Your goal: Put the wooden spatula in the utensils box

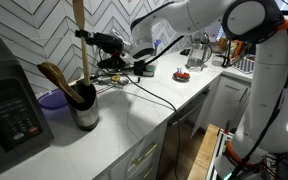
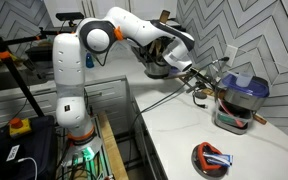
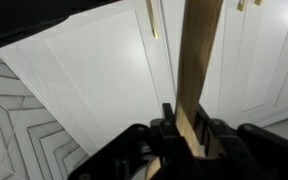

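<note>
The upright wooden spatula in my gripper needs to come down next toward the opening of the utensils box (image 1: 85,115), and I need to release the spatula's handle, because that opening is below my gripper.
My gripper (image 1: 88,40) is shut on the wooden spatula (image 1: 80,22), a slim light-brown stick held nearly upright. Its lower end reaches down to the mouth of the utensils box (image 1: 85,115), a squat dark canister with greyish sides that holds dark curved wooden spoons (image 1: 54,74). I cannot tell whether the tip is inside. In the wrist view the spatula (image 3: 199,60) rises from between the black fingers (image 3: 189,132). In an exterior view the gripper (image 2: 187,70) is high above the canister.
A black appliance with buttons (image 1: 9,112) stands next to the canister, with a purple bowl (image 1: 50,100) behind it. A black cable (image 1: 156,96) crosses the white counter. A dish with red items (image 2: 212,157) sits near the counter edge. The tiled wall is close behind.
</note>
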{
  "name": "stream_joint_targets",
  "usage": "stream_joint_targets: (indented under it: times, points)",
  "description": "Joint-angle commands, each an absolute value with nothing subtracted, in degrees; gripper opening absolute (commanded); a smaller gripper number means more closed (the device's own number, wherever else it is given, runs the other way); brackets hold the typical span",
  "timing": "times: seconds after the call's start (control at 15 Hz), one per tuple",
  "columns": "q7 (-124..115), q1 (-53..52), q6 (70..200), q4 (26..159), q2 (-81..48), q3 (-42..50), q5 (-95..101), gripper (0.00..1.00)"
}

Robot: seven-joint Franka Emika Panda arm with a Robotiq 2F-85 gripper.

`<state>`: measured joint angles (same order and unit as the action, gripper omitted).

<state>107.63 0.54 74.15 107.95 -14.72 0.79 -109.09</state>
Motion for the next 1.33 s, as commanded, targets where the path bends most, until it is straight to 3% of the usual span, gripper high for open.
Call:
stream_joint_targets:
  times: [0.0,0.67,1.13,1.2,1.27]
  points:
    - [105.0,-0.5,77.1,103.9,-19.2,1.2,-106.5,0.06]
    - [110.3,-3.4,99.2,98.7,-21.5,1.0,-99.8,0.06]
    - [107.0,-2.6,97.5,99.7,-21.8,0.2,-99.2,0.06]
    - [106.9,-2.5,97.5,99.7,-22.0,0.2,-99.2,0.23]
    - [106.9,-2.6,97.5,99.6,-22.1,0.1,-99.2,0.23]
